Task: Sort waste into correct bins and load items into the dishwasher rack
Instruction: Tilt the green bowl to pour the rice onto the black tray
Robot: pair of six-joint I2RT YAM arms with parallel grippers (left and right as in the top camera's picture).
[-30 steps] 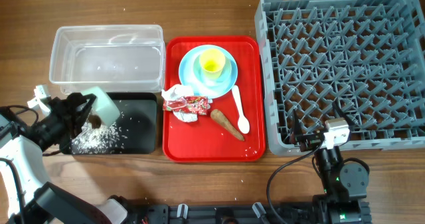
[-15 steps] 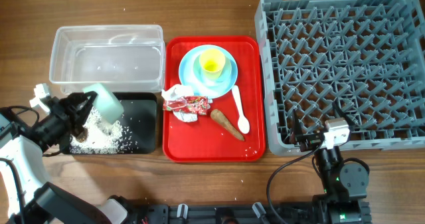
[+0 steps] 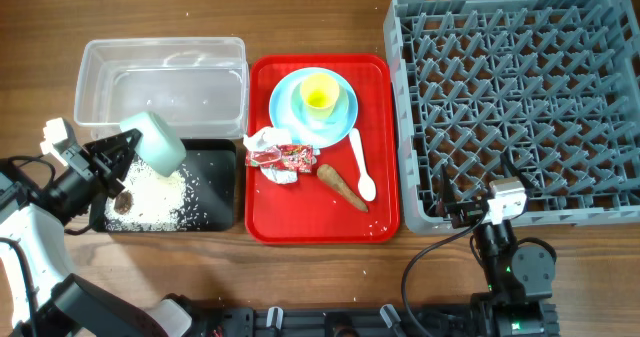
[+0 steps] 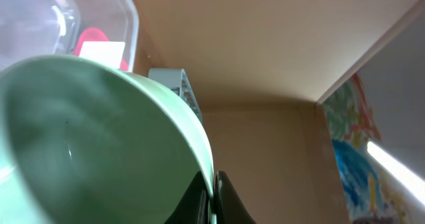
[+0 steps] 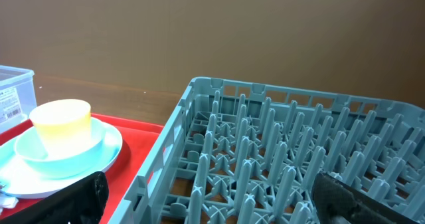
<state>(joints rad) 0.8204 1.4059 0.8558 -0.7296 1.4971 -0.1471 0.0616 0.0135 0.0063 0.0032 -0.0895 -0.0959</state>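
Observation:
My left gripper will swing over to the right in the overhead view next, to the tray's bare corner by the black bin. It will level the bowl, go down and let the bowl go.
My left gripper point(image 3: 122, 155) is shut on the rim of the pale green bowl point(image 3: 155, 142), which hangs tilted over the black bin point(image 3: 205, 172). In the left wrist view the bowl point(image 4: 99, 137) fills the left side, and the gripper point(image 4: 214, 187) pinches its edge. Rice crumbs point(image 3: 155, 197) and a brown piece point(image 3: 122, 202) lie in that bin. The clear bin point(image 3: 160, 52) stands behind it. My right gripper point(image 3: 462, 213) is open at the front edge of the dishwasher rack point(image 3: 520, 97), with nothing between its fingers. The right wrist view puts the gripper point(image 5: 212, 201) over the rack point(image 5: 299, 151).
The red tray point(image 3: 380, 127) carries a light blue plate point(image 3: 285, 107) with a blue bowl point(image 3: 345, 102) and a yellow cup point(image 3: 319, 94). On it too are a white tissue point(image 3: 266, 140), a red-and-white wrapper point(image 3: 292, 158), a brown sausage piece point(image 3: 342, 185) and a white spoon point(image 3: 360, 164).
My left gripper has lifted the green bowl higher over the black bin. Rice now lies spread in the bin. The right arm has not moved.

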